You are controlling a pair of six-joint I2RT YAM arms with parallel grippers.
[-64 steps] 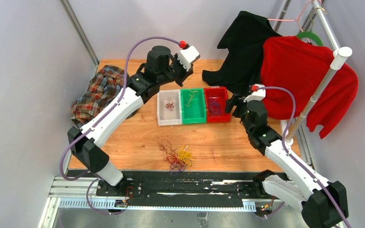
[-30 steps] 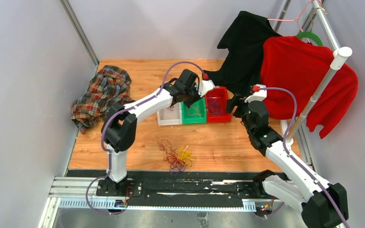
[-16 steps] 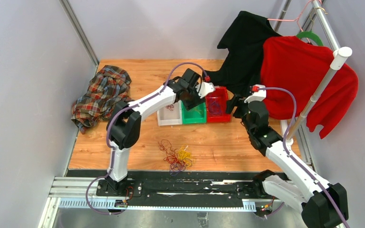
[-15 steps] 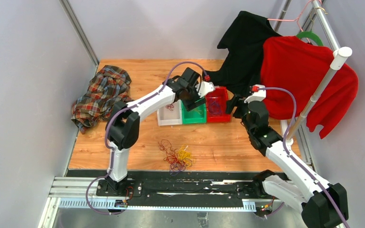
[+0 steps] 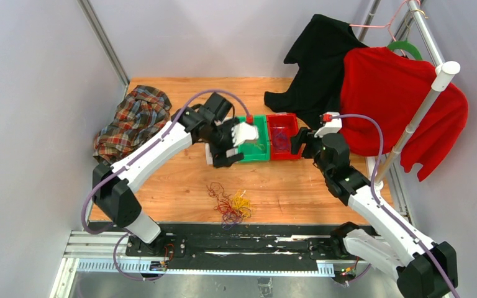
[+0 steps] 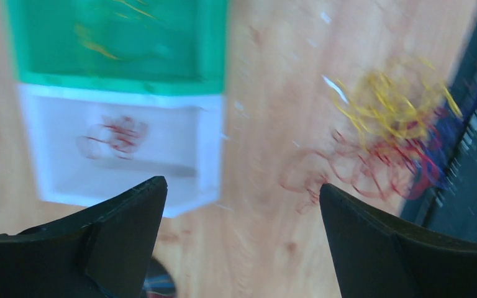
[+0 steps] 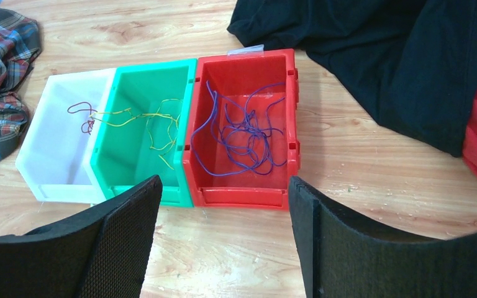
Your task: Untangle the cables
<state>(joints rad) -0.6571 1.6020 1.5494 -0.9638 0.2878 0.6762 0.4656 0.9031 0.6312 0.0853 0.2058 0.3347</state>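
Observation:
The left gripper moves back and down from the white bin (image 6: 124,149) next onto the dark red loops straggling off the tangle, since they lie clear of yellow cables.
A tangle of dark red, yellow and purple cables (image 5: 230,203) lies on the wooden table near its front edge, also blurred in the left wrist view (image 6: 391,143). My left gripper (image 5: 222,151) hangs open and empty over the front of the white bin (image 6: 124,149), which holds a dark red cable (image 6: 115,133). The green bin (image 7: 143,133) holds yellow cables (image 7: 155,124). In the red bin (image 7: 242,186) lie purple cables (image 7: 242,133). My right gripper (image 7: 225,183) stands open and empty just in front of the red bin, above bare wood.
A plaid cloth (image 5: 130,121) lies at the table's left edge. A black garment (image 5: 320,62) and a red garment (image 5: 397,105) hang from a rack at the back right. A black rail (image 5: 236,245) runs along the table's near edge.
My left gripper has opened and swung back from above the green and red bins to the white bin's front. The right arm has barely shifted.

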